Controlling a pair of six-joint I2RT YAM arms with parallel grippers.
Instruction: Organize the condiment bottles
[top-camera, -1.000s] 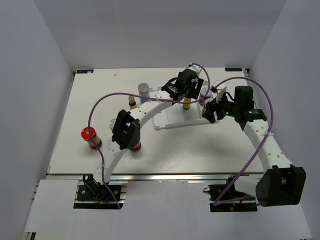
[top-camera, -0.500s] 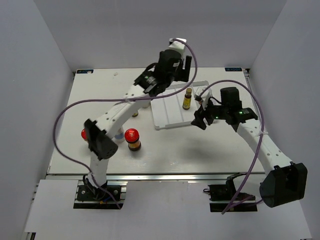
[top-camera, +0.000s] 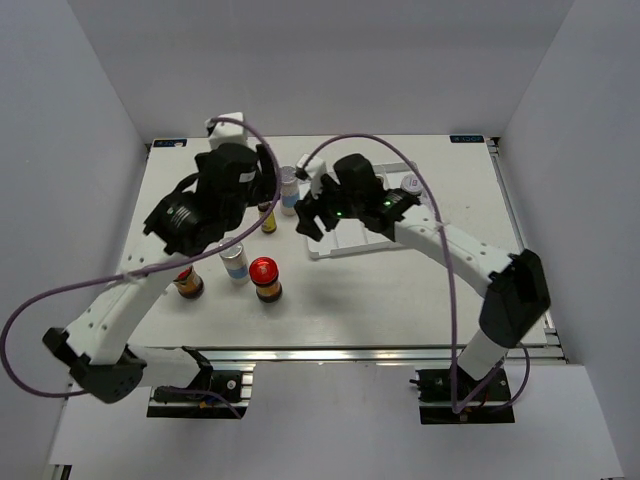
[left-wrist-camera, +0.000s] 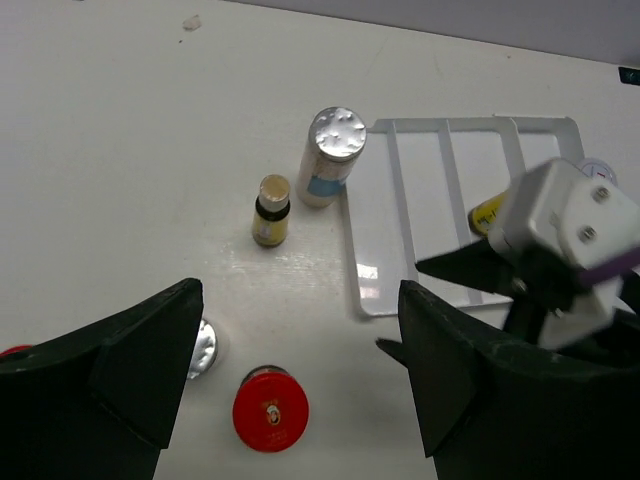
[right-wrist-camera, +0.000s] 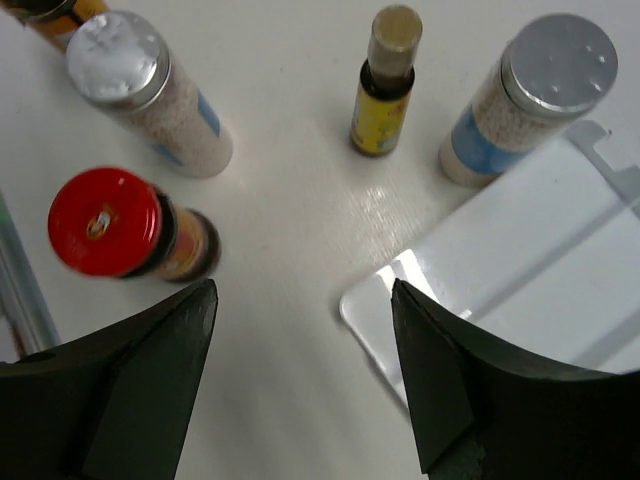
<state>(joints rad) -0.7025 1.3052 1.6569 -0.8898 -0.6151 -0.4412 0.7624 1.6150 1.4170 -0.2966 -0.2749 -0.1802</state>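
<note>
The right gripper moves to the left in the top view and down onto the slim yellow bottle's cap next, since that bottle still stands outside the tray.
Loose on the table stand a red-lidded jar, a silver-capped shaker, a second red-lidded jar half under the left arm, a slim yellow bottle and a second shaker. A white-lidded jar stands in the white tray. The left wrist view shows a yellow bottle in the tray behind the right wrist. My left gripper is open, empty and high over the loose bottles. My right gripper is open and empty over the tray's left corner. It also shows in the top view.
The tray has thin dividers and lies right of the loose bottles. Purple cables loop over both arms. Grey walls close in the table at the left, back and right.
My left gripper has left the yellow bottle standing in the tray, risen and swung left over the loose bottles. My right gripper has moved left across the tray to its left corner.
</note>
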